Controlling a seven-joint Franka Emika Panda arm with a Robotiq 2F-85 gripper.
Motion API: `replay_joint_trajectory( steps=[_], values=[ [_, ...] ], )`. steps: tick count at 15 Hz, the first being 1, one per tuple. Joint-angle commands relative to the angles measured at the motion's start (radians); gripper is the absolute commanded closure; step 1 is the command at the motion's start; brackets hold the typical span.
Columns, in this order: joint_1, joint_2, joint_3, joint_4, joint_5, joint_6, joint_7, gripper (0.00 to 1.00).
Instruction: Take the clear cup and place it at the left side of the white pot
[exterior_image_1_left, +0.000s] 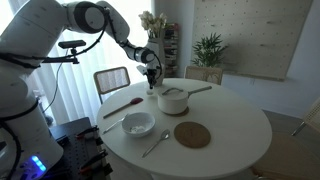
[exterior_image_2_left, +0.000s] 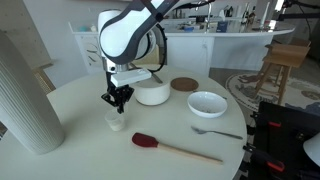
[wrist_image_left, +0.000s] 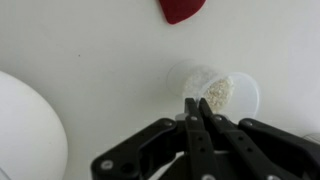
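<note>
The clear cup (exterior_image_2_left: 117, 122) is still held between my fingers, just above the tabletop. Next, my gripper will shift slightly and lower the cup, and then open its fingers to let go.
The clear cup (exterior_image_2_left: 117, 122) is a small see-through tumbler with pale grains inside. It is held just above the white table beside the white pot (exterior_image_2_left: 152, 94), on the side away from the cork mat. The pot's long handle shows in an exterior view (exterior_image_1_left: 199, 90). My gripper (exterior_image_2_left: 117, 103) points straight down at the cup's rim. In the wrist view the fingertips (wrist_image_left: 197, 103) are pressed together over the near rim of the cup (wrist_image_left: 232, 90), apparently pinching its wall. The cup's near edge is hidden behind the fingers.
A red spatula (exterior_image_2_left: 150, 143) lies near the table's front. In the first exterior view, a wide shallow white bowl (exterior_image_2_left: 207, 103), a spoon (exterior_image_2_left: 215, 131) and a round cork mat (exterior_image_2_left: 184, 84) lie in front of the pot. A tall white ribbed vase (exterior_image_2_left: 25, 95) stands close by.
</note>
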Motion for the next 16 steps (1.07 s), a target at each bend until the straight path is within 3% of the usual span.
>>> replay_joint_trajectory(
  steps=[1,9,10,11,16],
  values=[
    [-0.004,-0.035,-0.006,-0.058,0.030,0.026,-0.010,0.99],
    [0.002,-0.028,-0.028,-0.083,0.018,0.065,0.002,0.99],
    [0.003,-0.028,-0.029,-0.084,0.017,0.065,0.004,0.71],
    [0.004,-0.028,-0.030,-0.084,0.017,0.065,0.005,0.69],
    [0.009,-0.031,-0.031,-0.079,0.014,0.052,0.006,0.32]
  ],
)
